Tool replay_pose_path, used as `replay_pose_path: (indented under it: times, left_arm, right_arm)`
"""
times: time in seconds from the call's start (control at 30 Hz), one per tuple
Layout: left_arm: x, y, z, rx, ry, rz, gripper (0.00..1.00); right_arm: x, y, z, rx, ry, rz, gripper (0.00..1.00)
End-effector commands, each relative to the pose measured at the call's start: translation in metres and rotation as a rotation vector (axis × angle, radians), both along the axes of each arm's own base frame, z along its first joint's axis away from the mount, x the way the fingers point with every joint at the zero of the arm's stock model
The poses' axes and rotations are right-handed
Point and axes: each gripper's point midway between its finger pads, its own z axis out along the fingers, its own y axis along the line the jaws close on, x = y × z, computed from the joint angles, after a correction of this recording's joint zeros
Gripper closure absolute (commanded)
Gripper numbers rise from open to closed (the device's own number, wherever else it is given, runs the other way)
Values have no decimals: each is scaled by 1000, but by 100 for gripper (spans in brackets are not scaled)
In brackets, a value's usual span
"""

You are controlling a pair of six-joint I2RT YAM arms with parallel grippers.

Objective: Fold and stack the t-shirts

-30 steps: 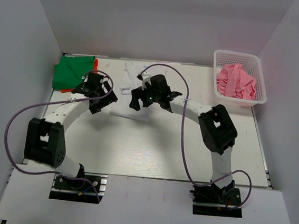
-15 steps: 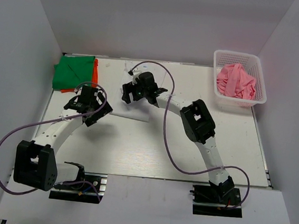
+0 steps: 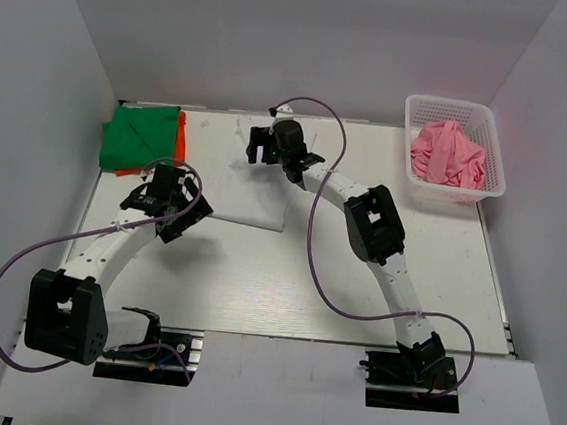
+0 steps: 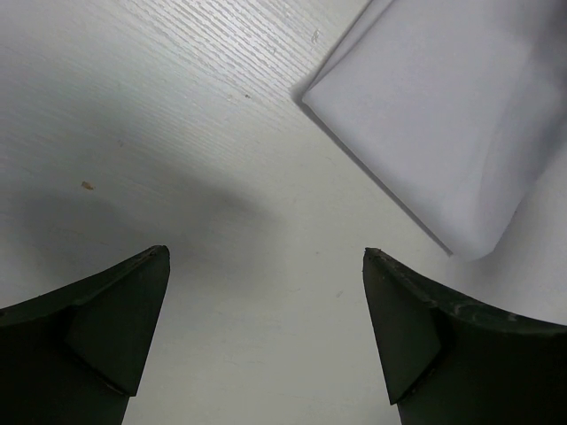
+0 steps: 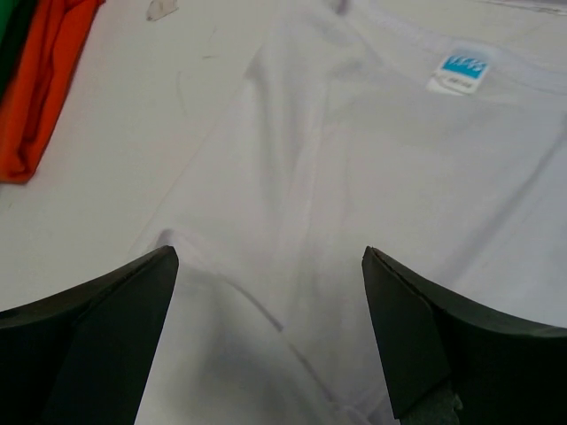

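My right gripper's fingers are open. They should now move back and down to the white t-shirt's near corner on the basket side.
A white t-shirt (image 3: 256, 195) lies partly folded in the middle of the table, its neck label (image 5: 462, 72) toward the far edge. My right gripper (image 3: 269, 143) (image 5: 270, 251) hovers open just above its collar end, with nothing between the fingers. My left gripper (image 3: 167, 199) (image 4: 266, 251) is open over bare table, left of the shirt's near corner (image 4: 443, 115). A folded green t-shirt (image 3: 138, 136) lies on an orange one (image 3: 180, 137) (image 5: 44, 80) at the far left. A pink t-shirt (image 3: 448, 154) is bunched in the basket.
The white lattice basket (image 3: 493, 120) stands at the far right corner. White walls close in the table on three sides. Purple cables loop from both arms over the table.
My right gripper moved toward the far edge, from the middle of the white shirt to its collar. My left gripper drew back toward the near left, off the shirt. Both stayed open.
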Motion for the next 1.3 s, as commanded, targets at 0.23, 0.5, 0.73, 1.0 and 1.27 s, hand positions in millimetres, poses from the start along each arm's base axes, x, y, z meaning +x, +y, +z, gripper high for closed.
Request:
replay_pose_path:
  times: [0.23,0.5,0.73,1.0,1.27]
  left_arm:
    - [42,-7,17,17,-57,-40,0]
    - [55,-10,-21,33,15,-64,0]
    - [60,-18,-51,21,76,-111,11]
    - [59,-19,-69,20,101,-124,29]
    - [64,-20,-77,25,107,-132,33]
  right_arm:
    - [-39,-52,67,-46,-30,20,10]
    - [-127,-123,48,-42,89,-73,10]
    - [-209,-99,0,58,415,150,10]
    - [-236,-83,-32,85,574,140,11]
    - [-236,-87,-54,99,692,-4,23]
